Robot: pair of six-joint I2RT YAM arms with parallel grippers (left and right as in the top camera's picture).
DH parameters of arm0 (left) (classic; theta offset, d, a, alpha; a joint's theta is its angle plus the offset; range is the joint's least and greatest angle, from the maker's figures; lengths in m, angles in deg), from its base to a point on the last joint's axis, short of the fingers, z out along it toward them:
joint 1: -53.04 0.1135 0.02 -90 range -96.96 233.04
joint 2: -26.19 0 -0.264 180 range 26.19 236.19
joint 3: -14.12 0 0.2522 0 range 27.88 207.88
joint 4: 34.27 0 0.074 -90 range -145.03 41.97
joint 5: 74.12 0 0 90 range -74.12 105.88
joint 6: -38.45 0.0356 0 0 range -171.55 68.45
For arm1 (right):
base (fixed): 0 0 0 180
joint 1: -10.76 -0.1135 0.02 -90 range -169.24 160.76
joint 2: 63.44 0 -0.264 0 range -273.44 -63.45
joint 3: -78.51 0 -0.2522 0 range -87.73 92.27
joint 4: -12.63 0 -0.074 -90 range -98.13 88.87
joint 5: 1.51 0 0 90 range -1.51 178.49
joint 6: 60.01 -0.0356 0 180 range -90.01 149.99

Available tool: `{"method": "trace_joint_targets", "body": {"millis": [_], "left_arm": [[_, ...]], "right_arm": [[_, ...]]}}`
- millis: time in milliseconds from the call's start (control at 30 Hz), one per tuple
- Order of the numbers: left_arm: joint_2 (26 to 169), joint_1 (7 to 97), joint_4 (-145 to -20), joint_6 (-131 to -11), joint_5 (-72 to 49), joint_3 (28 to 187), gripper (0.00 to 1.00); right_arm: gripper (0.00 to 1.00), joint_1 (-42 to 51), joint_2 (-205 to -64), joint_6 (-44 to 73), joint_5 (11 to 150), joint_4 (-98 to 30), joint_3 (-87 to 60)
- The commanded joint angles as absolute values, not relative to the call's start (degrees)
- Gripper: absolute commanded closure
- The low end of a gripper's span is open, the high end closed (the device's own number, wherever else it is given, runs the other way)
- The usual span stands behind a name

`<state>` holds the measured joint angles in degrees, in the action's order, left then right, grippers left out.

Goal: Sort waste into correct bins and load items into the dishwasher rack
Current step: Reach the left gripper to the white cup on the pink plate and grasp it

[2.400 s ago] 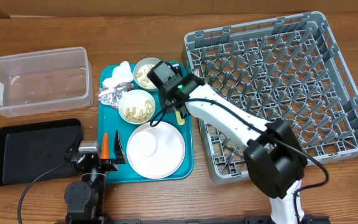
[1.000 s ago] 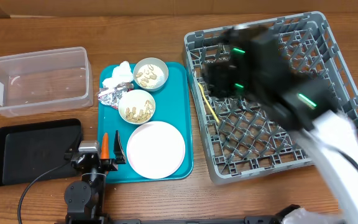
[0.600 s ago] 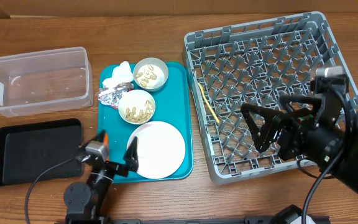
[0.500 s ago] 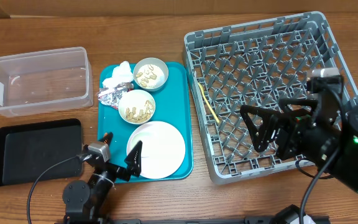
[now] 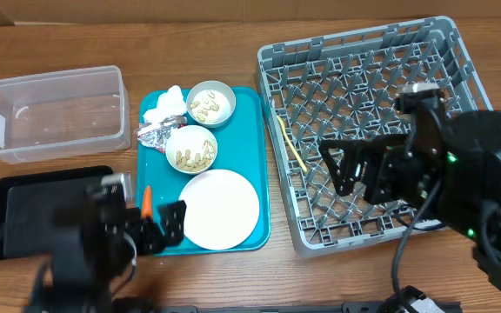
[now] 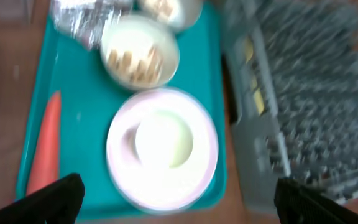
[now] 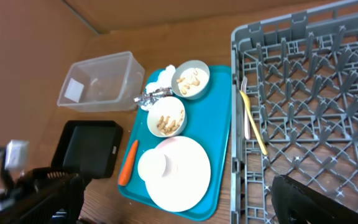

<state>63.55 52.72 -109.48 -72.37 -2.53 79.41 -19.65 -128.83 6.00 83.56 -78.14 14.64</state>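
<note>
The pale cup is well below my open fingers. My left gripper will go down and outward next, to the side of the cup's rim facing the carrot [image 5: 146, 200].
The grey dishwasher rack [image 5: 459, 104] holds a yellow spoon [image 5: 290, 146] near its left wall, with a white fork [image 7: 244, 111] beside it. On a teal tray lie a white napkin [image 5: 165, 103], a foil wrapper [image 5: 154, 133], an orange carrot [image 5: 146, 200], two bowls of peanuts in shells [image 5: 210, 103] [image 5: 190, 149] and a plate [image 5: 224, 213] with a small cup [image 7: 156, 167] on it. My left gripper [image 5: 146, 228] hovers blurred and open over the tray's front left corner. My right gripper [image 5: 359, 174] hangs open and empty high above the rack.
A clear tub [image 5: 50, 113] stands at the back left. A black tray [image 5: 33, 204] lies in front of it, partly under my left arm. The teal tray [image 5: 263, 174] sits close against the rack's left wall.
My right gripper carried the yellow spoon from the tray into the rack, let it go and rose, moving right. My left arm has lifted off its rest and is moving.
</note>
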Motion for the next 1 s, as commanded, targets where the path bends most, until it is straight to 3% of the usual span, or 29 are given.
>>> {"method": "trace_joint_targets", "body": {"millis": [0, 133, 267, 600, 700, 967], "left_arm": [[76.4, 53.0, -114.1, -69.7, -1.5, 86.4, 0.00], [89.0, 53.0, -114.5, -67.7, -11.1, 88.5, 0.00], [95.3, 53.0, -117.0, -67.9, -9.0, 89.7, 0.00], [88.4, 50.8, -123.5, -76.2, 15.8, 95.2, 0.00], [84.3, 45.6, -124.1, -81.6, 24.3, 95.2, 0.00], [84.7, 26.1, -122.9, -85.0, 28.5, 95.1, 0.00]], "right_arm": [[0.00, -19.8, -130.4, 5.7, 82.3, -78.3, 14.6], [0.00, -19.7, -131.7, 5.7, 82.4, -78.6, 14.6], [0.00, -19.7, -131.3, 5.7, 82.4, -78.9, 14.6], [0.00, -19.7, -130.3, 4.1, 82.4, -81.1, 14.6], [0.00, -19.7, -130.1, 1.3, 84.5, -81.2, 14.6], [0.00, -19.7, -129.3, -3.3, 88.6, -80.9, 14.6]]}}
